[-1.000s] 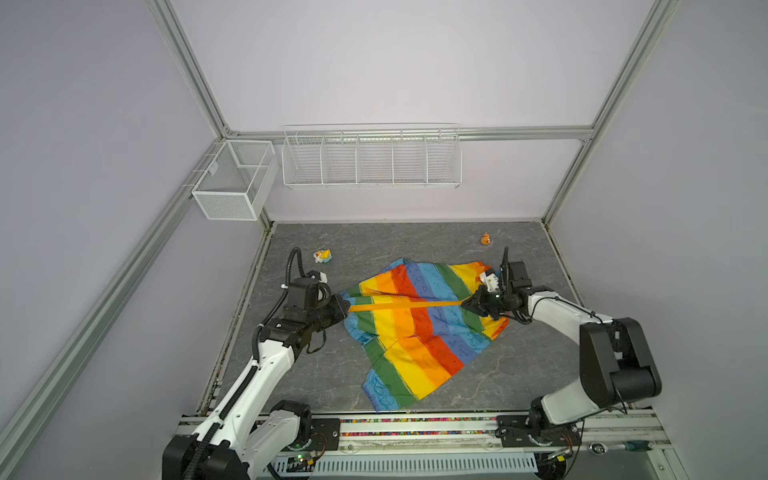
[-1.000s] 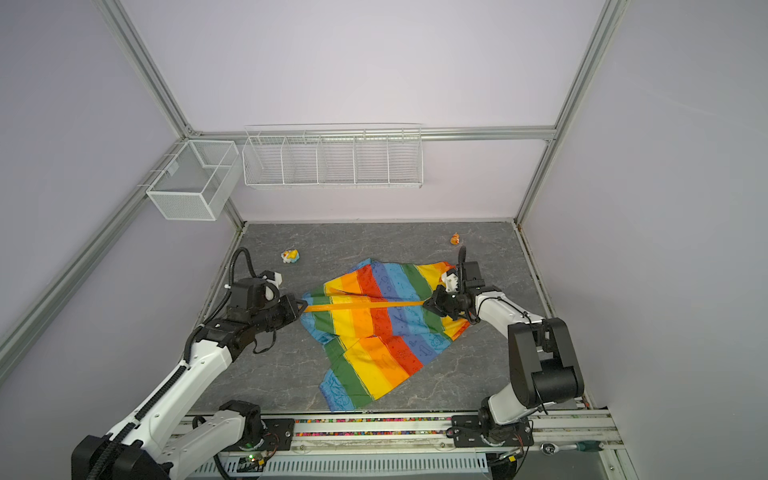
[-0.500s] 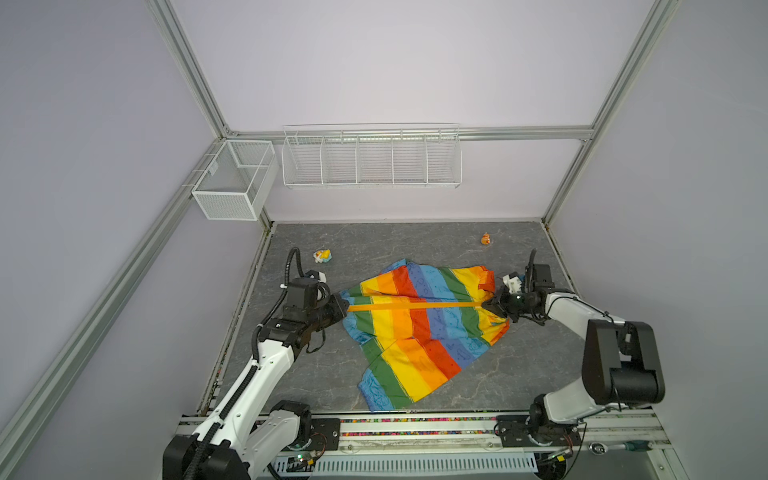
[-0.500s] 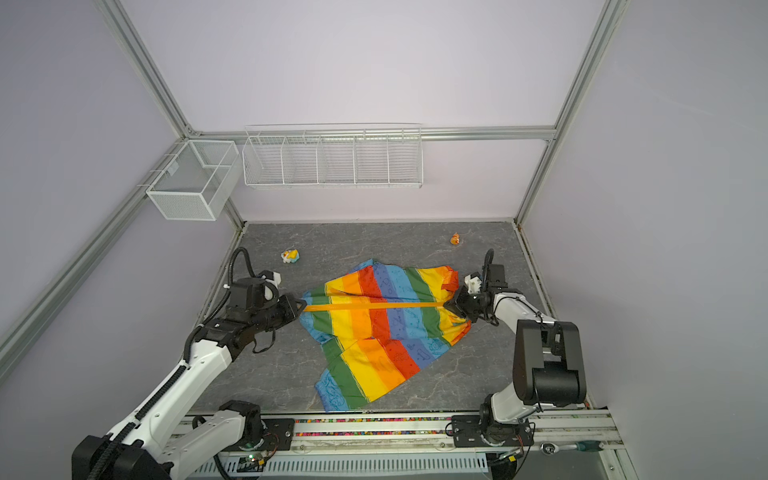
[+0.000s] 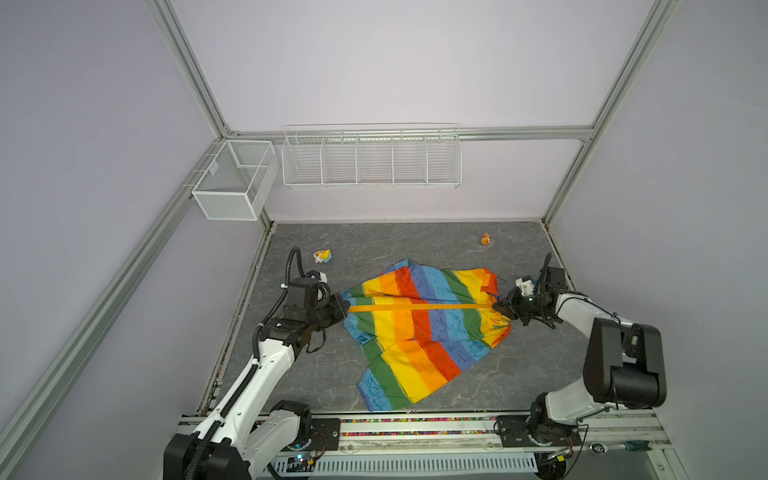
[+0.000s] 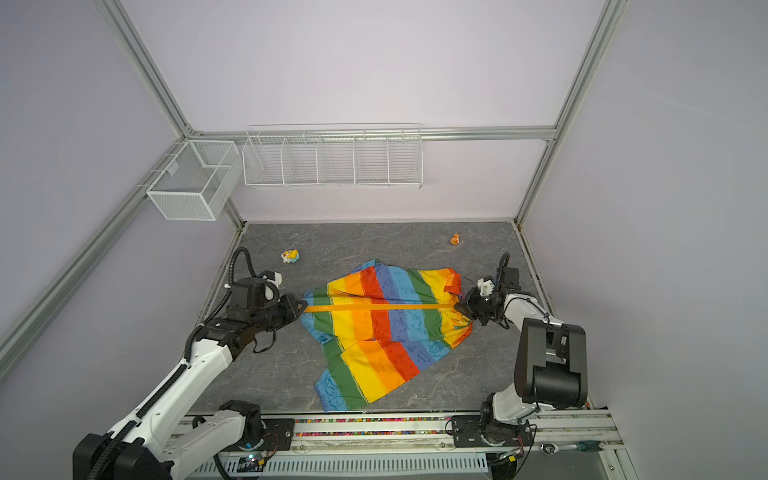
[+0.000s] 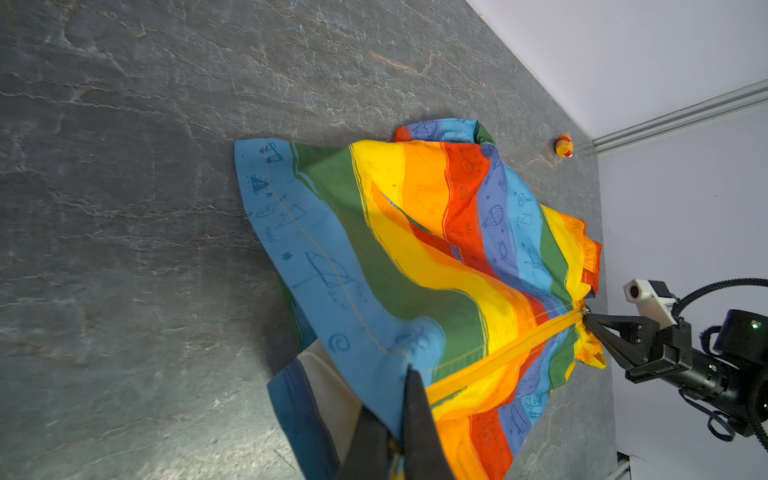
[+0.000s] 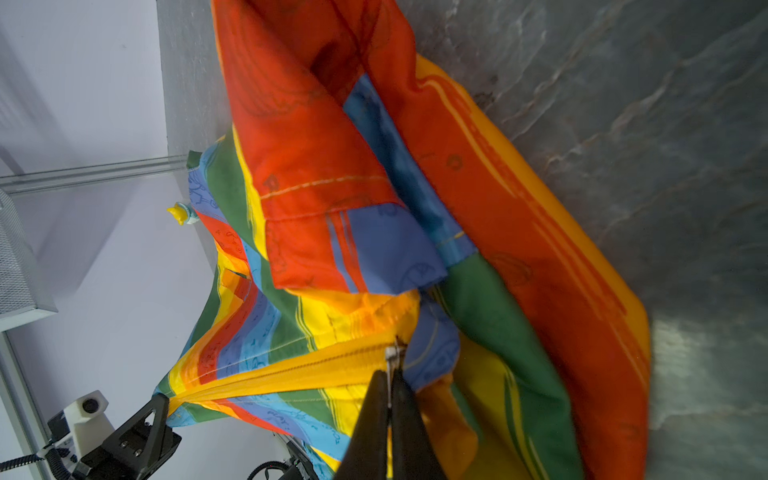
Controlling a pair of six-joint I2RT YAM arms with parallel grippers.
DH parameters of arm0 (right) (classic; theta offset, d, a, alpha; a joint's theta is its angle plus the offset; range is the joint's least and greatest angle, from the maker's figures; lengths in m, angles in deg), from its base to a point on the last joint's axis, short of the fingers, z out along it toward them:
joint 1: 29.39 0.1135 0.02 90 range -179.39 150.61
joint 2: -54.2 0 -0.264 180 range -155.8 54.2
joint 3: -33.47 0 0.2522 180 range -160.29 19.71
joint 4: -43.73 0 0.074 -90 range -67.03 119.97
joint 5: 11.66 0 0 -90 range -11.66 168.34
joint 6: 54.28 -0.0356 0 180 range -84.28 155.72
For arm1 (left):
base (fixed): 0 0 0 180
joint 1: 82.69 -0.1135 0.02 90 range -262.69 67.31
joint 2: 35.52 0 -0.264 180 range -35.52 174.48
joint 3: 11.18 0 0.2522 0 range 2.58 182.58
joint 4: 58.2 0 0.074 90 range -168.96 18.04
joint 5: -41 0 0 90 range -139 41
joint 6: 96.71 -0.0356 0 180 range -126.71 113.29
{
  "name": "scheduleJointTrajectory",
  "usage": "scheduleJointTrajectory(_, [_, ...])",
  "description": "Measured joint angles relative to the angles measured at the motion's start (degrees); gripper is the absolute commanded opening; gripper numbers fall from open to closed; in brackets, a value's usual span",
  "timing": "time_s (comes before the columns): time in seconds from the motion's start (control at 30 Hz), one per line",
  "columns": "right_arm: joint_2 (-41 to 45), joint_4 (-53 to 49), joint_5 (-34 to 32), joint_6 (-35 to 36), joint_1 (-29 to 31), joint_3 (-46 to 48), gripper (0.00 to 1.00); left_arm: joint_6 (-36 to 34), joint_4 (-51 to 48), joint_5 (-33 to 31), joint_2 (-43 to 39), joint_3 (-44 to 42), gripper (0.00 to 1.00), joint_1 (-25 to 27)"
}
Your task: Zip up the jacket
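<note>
My right gripper lifts the jacket [image 5: 419, 336] up next, lowers it onto the grey floor and releases the zipper pull. The pull already sits at the zipper's collar end [image 5: 490, 306].
The rainbow-striped jacket [image 5: 419, 336] [image 6: 374, 336] lies on the grey floor, one sleeve trailing toward the front. Its orange-yellow zipper band [image 5: 419, 308] [image 6: 378, 308] runs taut and straight between both grippers. My left gripper [image 5: 343, 311] [image 6: 302, 309] [image 7: 405, 386] is shut on the blue hem at the band's left end. My right gripper [image 5: 496, 306] [image 6: 457, 307] [image 8: 388, 374] is shut on the small metal zipper pull [image 8: 391, 355] at the band's right end, beside the red collar [image 8: 316, 166]. In the right wrist view the zipper teeth look closed along the band.
Two small toy ducks stand at the back, one on the left [image 5: 322, 255] [image 6: 290, 255] and one on the right [image 5: 485, 239] [image 6: 455, 238]. A mesh box [image 5: 232, 183] and a wire rack [image 5: 370, 158] hang on the walls. The right frame post [image 5: 557, 257] is close behind my right arm.
My right gripper has slid to the right along the zipper band, to the collar end of the jacket. The band is stretched longer and tighter. My left gripper has stayed where it was.
</note>
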Motion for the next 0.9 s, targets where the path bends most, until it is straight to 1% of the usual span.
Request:
scheduleJointTrajectory(0.17, [1.2,-0.1,0.9,-0.2,-0.1,-0.3,0.07,-0.1,0.2,-0.4,2.0,1.2,0.00,-0.1])
scheduleJointTrajectory(0.23, [2.4,-0.5,1.6,-0.8,0.1,-1.8,0.07,-0.3,0.2,-0.8,3.7,3.3,0.00,-0.2])
scheduleJointTrajectory(0.33, [4.0,-0.4,2.6,-1.9,1.4,-7.2,0.07,-1.1,0.5,-1.3,7.8,9.2,0.00,-0.5])
scheduleJointTrajectory(0.43, [5.4,0.0,3.2,-3.5,3.7,-15.3,0.07,-2.4,0.8,-1.4,13.7,18.6,0.00,-0.8])
scheduleJointTrajectory(0.5, [5.5,0.1,4.0,-4.7,5.0,-21.8,0.07,-3.5,0.6,-1.4,18.3,26.9,0.00,-0.9])
scheduleJointTrajectory(0.6, [5.5,0.4,4.8,-5.6,5.4,-30.7,0.07,-5.2,0.3,-1.0,24.9,40.8,0.00,-1.0])
scheduleJointTrajectory(0.7, [5.5,1.7,5.6,-5.8,5.3,-37.9,0.07,-6.5,-0.2,-0.7,29.3,52.9,0.00,-1.0])
scheduleJointTrajectory(0.77, [5.6,2.9,6.2,-5.7,5.3,-39.9,0.07,-7.1,-0.2,-0.6,30.1,57.4,0.00,-1.2])
scheduleJointTrajectory(0.83, [6.3,3.3,7.0,-5.3,5.3,-39.4,0.07,-7.5,-0.1,-0.5,28.9,57.8,0.00,-1.3])
scheduleJointTrajectory(0.9, [7.5,3.5,7.4,-4.6,5.3,-35.6,0.07,-7.5,1.0,-0.4,25.5,52.9,0.00,-1.3])
